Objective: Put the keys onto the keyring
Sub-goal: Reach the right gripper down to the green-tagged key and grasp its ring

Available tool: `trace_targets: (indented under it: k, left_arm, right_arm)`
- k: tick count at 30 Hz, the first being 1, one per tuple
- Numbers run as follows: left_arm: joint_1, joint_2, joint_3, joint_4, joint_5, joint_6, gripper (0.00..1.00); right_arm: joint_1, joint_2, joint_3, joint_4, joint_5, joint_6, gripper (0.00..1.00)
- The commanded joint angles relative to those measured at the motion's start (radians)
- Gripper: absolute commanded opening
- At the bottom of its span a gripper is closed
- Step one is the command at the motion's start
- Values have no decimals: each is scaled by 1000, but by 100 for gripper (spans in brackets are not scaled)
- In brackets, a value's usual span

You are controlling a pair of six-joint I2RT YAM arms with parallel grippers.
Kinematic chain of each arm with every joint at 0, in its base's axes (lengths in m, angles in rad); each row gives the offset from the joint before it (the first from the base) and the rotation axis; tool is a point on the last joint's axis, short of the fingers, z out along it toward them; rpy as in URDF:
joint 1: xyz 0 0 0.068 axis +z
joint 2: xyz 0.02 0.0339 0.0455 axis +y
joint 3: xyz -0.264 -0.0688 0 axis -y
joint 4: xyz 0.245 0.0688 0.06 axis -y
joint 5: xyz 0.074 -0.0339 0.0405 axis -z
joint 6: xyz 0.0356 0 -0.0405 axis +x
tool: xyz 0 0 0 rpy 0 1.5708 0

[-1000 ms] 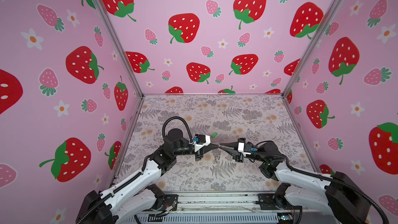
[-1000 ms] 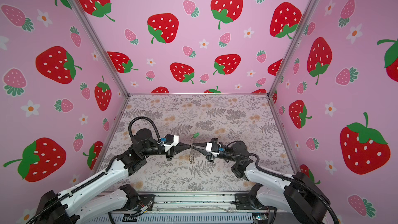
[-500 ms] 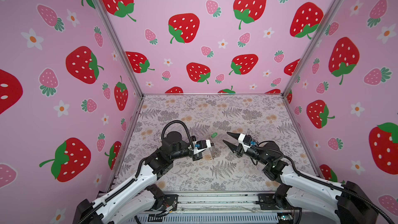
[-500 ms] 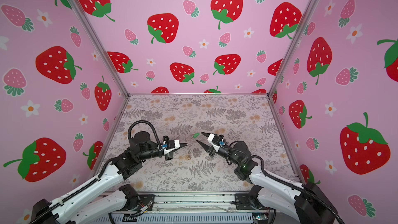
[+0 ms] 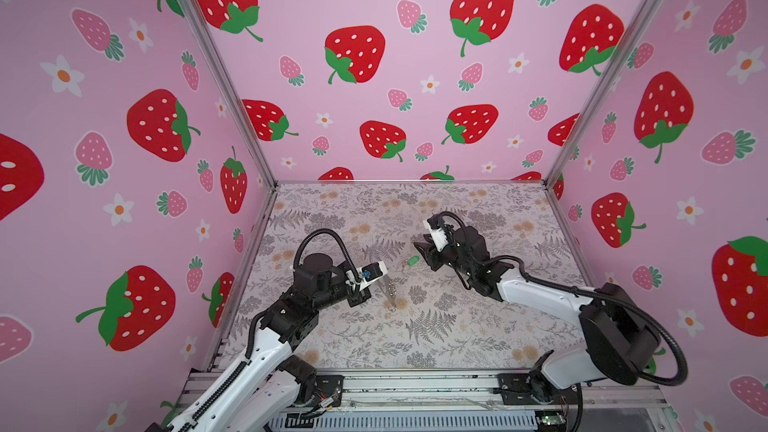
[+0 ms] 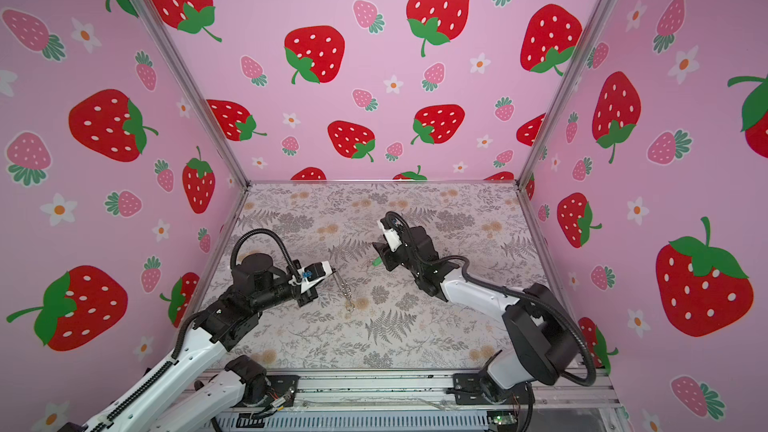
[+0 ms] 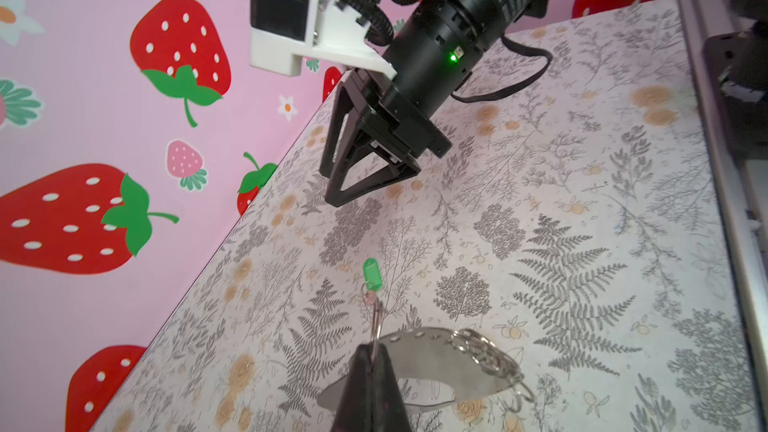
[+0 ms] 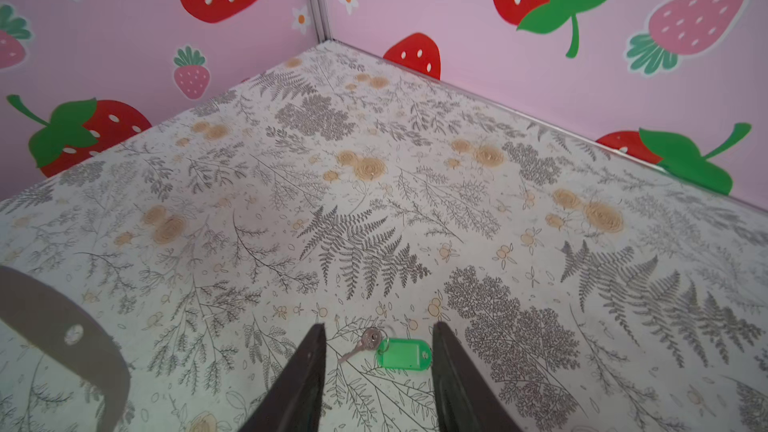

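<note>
The key lies flat below the open fingers of my right gripper, so it will move down, tilt its fingers more steeply toward the table and close on the thin ring [image 5: 405,265] [image 8: 372,337] that joins the key to its green tag.
The keys [image 8: 367,342], one small silvery key on a green oval tag [image 8: 404,353], lie flat on the patterned table [image 5: 457,326]. My right gripper [image 8: 378,328] hovers over them, open, a finger on either side and touching neither. In both top views the tag [image 5: 412,260] [image 6: 377,262] shows just left of that gripper [image 5: 422,252]. My left gripper [image 7: 373,350] is shut on a metal ring of the keyring [image 7: 424,353]. Its silvery strap and row of rings [image 7: 486,351] hang below the fingers. In both top views the keyring [image 5: 390,293] [image 6: 345,289] dangles above the table.
Pink strawberry walls close in the table at the left, back and right. A metal rail [image 5: 415,388] runs along the front edge. The strap's end [image 8: 62,326] shows blurred at the edge of the right wrist view.
The two grippers met at the keyring a second ago. My right gripper has since opened, let go and swung back right over the keys. My left gripper drew slightly back left, holding the keyring.
</note>
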Motion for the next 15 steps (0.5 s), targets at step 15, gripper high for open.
trace_targets:
  k: [15]
  left_arm:
    - [118, 6, -20, 12, 108, -99, 0]
  right_arm:
    - [-31, 378, 268, -266, -157, -150, 31]
